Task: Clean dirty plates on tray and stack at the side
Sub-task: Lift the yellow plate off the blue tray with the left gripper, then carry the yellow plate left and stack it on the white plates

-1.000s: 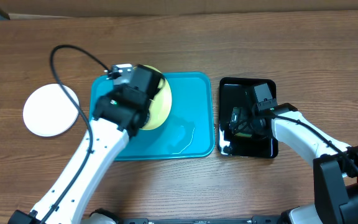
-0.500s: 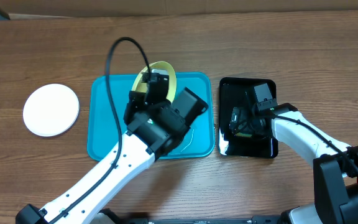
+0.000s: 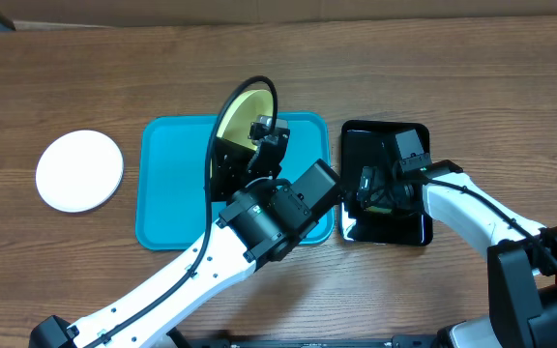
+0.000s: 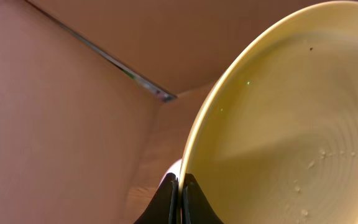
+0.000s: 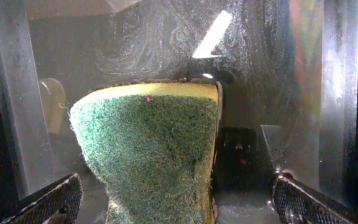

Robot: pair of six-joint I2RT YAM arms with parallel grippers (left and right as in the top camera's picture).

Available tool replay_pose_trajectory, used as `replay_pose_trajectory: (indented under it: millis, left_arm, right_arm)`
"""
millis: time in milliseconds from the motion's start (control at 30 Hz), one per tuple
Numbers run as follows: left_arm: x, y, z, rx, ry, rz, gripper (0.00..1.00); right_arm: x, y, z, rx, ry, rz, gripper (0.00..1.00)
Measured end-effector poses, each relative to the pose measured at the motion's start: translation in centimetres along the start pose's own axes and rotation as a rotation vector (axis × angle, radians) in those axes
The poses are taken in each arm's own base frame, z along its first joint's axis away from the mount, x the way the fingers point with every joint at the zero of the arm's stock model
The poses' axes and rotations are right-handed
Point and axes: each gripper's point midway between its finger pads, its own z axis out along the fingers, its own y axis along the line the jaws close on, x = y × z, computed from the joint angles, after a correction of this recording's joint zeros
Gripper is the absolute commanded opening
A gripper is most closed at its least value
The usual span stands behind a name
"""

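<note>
The white plate (image 3: 79,171) (image 4: 171,171) is below my left gripper, to its left in the overhead view, so I should next swing over, tilt the held plate flat, lower and release it.
My left gripper (image 4: 181,180) is shut on the rim of the pale yellow-green plate (image 4: 291,124). It holds the plate tilted up on edge over the far right part of the turquoise tray (image 3: 172,193). In the overhead view the plate (image 3: 240,108) stands above the tray's back edge, next to the left gripper (image 3: 256,130). Small specks and droplets dot the plate's face. A white plate (image 3: 79,171) lies on the table left of the tray. My right gripper (image 5: 179,202) is open, low over the black tray (image 3: 409,217), with a green-and-yellow sponge (image 5: 148,149) between its fingers.
The glossy black tray (image 5: 166,43) sits just right of the turquoise tray and looks wet. The left arm (image 3: 259,217) stretches across the turquoise tray's right half. A puddle of water (image 3: 293,227) shows on the tray floor. A cardboard wall runs along the table's far edge.
The left arm swung right across the tray. It lifted the yellow-green plate from near flat to steeply on edge. The right arm has not moved.
</note>
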Motion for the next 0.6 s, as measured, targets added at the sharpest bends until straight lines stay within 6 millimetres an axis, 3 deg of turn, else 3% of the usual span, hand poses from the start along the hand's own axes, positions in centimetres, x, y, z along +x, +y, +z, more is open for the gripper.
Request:
replay_pose_trajectory:
  millis: [167,300,467,600]
  left_arm:
    - [-0.4,0.2,-0.2,-0.014,-0.016,-0.019,0.04]
    - [-0.1,-1.5,0.0,0.077,0.020,-0.071,0.04]
    - [1.8,-4.2,1.4,0.250,0.167,-0.196,0.04]
    - [4.0,-5.2,4.0,0.343,0.340,-0.342,0.04]
  right_arm:
    - [0.0,0.0,0.0,0.000,0.001,0.000,1.00]
    - [0.0,0.0,0.0,0.000,0.000,0.000,1.00]
    - [0.0,0.0,0.0,-0.001,0.000,0.000,1.00]
    - [0.0,0.0,0.0,0.000,0.000,0.000,1.00]
